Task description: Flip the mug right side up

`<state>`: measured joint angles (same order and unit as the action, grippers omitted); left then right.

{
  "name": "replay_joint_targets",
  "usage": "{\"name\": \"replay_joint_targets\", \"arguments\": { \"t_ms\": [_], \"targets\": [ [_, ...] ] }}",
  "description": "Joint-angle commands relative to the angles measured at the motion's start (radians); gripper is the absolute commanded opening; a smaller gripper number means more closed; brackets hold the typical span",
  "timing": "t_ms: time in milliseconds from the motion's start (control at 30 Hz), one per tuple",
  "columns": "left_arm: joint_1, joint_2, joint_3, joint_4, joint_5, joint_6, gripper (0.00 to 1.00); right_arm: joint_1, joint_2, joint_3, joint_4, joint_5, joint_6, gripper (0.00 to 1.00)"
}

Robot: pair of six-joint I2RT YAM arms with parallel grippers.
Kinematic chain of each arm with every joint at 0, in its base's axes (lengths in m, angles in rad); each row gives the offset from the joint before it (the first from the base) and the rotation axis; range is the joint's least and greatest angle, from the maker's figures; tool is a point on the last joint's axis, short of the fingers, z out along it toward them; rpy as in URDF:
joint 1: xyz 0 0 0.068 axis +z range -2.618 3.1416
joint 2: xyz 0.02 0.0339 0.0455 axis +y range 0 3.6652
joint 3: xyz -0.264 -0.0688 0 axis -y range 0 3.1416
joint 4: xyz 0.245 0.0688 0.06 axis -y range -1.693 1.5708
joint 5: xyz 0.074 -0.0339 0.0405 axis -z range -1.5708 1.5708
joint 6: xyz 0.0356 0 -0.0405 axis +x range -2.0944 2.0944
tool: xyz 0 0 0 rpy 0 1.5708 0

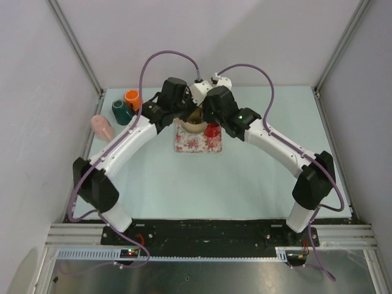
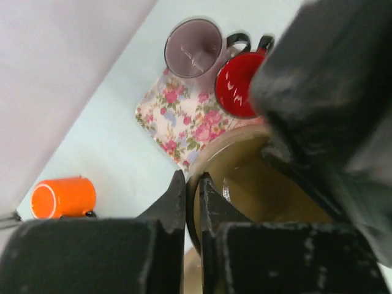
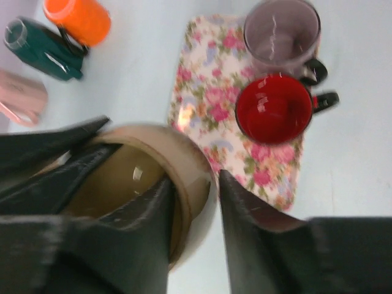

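The tray's bare far corner (image 2: 158, 111) lies below and outward, so my left gripper should lower and release the beige mug there next.
The beige mug (image 1: 195, 125) is held over the far-left part of the floral tray (image 1: 187, 144), its brown-glazed opening facing up toward both wrist cameras. My left gripper (image 2: 192, 180) is shut on the mug's rim (image 2: 257, 184), one finger inside and one outside. My right gripper (image 3: 196, 179) straddles the opposite rim of the mug (image 3: 147, 177). Its inner finger is against the inside wall and a gap shows between the outer finger and the wall. In the top view both grippers (image 1: 187, 113) (image 1: 205, 116) meet over the mug.
A red mug (image 3: 274, 108) and a purple glass mug (image 3: 282, 30) stand upright on the tray (image 3: 205, 79). An orange mug (image 1: 132, 98), a dark green mug (image 1: 121, 112) and a pink cup (image 1: 102, 127) lie on the table at the far left, near the wall.
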<state>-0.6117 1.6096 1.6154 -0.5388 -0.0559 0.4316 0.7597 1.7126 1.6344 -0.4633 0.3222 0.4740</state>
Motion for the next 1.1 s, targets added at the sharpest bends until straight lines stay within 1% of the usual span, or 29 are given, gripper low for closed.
{"name": "replay_joint_targets", "arguments": {
  "t_ms": [0, 67, 133, 200, 367, 533, 667, 800, 933, 1067],
  "targets": [
    [0.112, 0.070, -0.016, 0.056, 0.092, 0.006, 0.00, -0.036, 0.018, 0.033, 0.274, -0.096, 0.046, 0.46],
    [0.140, 0.092, -0.011, 0.076, 0.134, -0.001, 0.00, -0.056, 0.045, 0.041, 0.266, -0.133, 0.068, 0.55],
    [0.164, 0.114, -0.003, 0.092, 0.165, 0.000, 0.00, -0.078, 0.062, 0.044, 0.262, -0.164, 0.088, 0.59],
    [0.185, 0.134, 0.005, 0.105, 0.195, 0.007, 0.00, -0.091, 0.077, 0.049, 0.268, -0.181, 0.091, 0.59],
    [0.214, 0.201, 0.024, 0.140, 0.206, 0.032, 0.00, -0.124, 0.142, 0.101, 0.233, -0.222, 0.118, 0.62],
    [0.259, 0.307, 0.115, 0.174, 0.210, 0.010, 0.00, -0.156, 0.171, 0.146, 0.207, -0.236, 0.126, 0.67],
    [0.290, 0.449, 0.262, 0.204, 0.188, -0.001, 0.00, -0.181, 0.147, 0.142, 0.196, -0.250, 0.115, 0.67],
    [0.305, 0.577, 0.417, 0.206, 0.191, 0.005, 0.00, -0.201, 0.090, 0.092, 0.181, -0.241, 0.084, 0.68],
    [0.306, 0.671, 0.503, 0.206, 0.190, 0.036, 0.00, -0.232, 0.023, 0.010, 0.170, -0.236, 0.061, 0.68],
    [0.307, 0.725, 0.543, 0.206, 0.213, 0.073, 0.00, -0.257, -0.024, -0.048, 0.158, -0.255, 0.035, 0.69]
  ]
}}
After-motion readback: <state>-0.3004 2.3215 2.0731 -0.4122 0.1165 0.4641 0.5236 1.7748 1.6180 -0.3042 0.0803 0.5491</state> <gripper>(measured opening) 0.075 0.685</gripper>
